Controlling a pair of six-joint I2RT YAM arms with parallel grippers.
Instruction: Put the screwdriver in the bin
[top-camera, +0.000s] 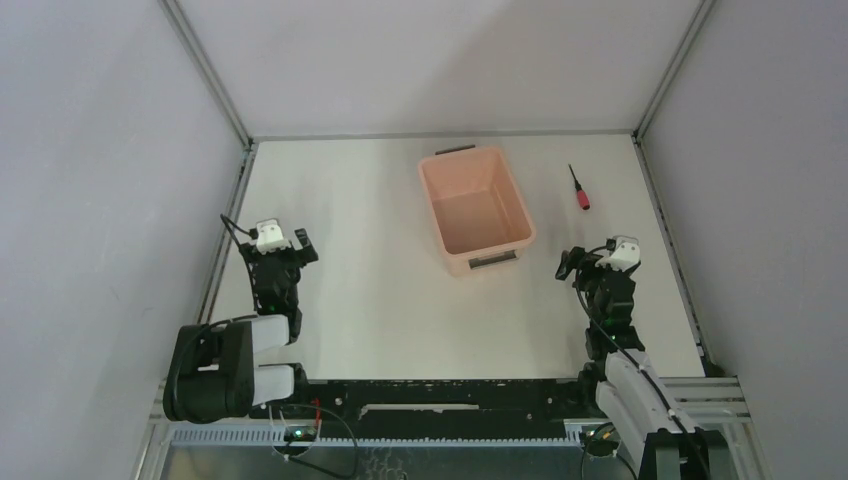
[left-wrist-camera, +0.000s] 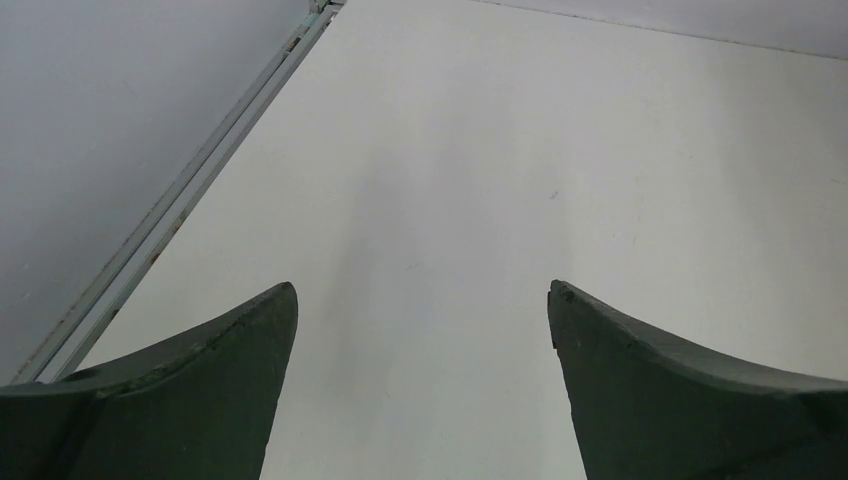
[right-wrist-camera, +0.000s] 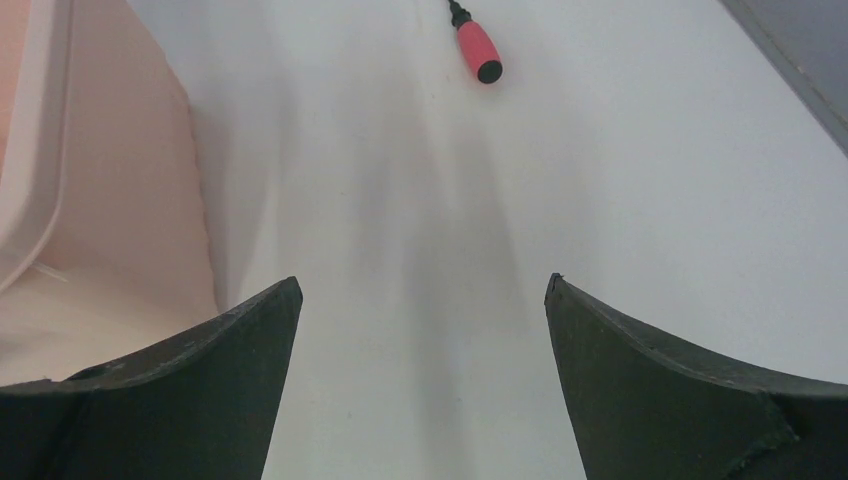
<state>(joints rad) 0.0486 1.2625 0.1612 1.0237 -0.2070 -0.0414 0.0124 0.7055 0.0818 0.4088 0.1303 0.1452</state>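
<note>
My right gripper moves outward over the screwdriver's red handle (top-camera: 583, 200) (right-wrist-camera: 479, 50) next, lowers around it and closes, because the handle lies on the table outward of its open fingers.
The screwdriver (top-camera: 579, 189), thin black shaft and short red handle, lies on the white table right of the bin, handle toward me. Its red handle shows at the top of the right wrist view (right-wrist-camera: 477, 50). The salmon-pink bin (top-camera: 476, 210) stands upright and empty at the table's middle back, dark handle at its far end, another at its near end. Its wall fills the left of the right wrist view (right-wrist-camera: 120, 190). My right gripper (top-camera: 588, 262) is open and empty, just short of the screwdriver and right of the bin; it also shows in its wrist view (right-wrist-camera: 421, 285). My left gripper (top-camera: 284, 243) is open and empty at the far left; its wrist view (left-wrist-camera: 421, 288) shows bare table.
Grey walls with metal frame rails (top-camera: 226, 230) close in the table on the left, back and right. The left rail runs along the left of the left wrist view (left-wrist-camera: 170, 205). The right wall's edge shows in the right wrist view (right-wrist-camera: 800, 60).
</note>
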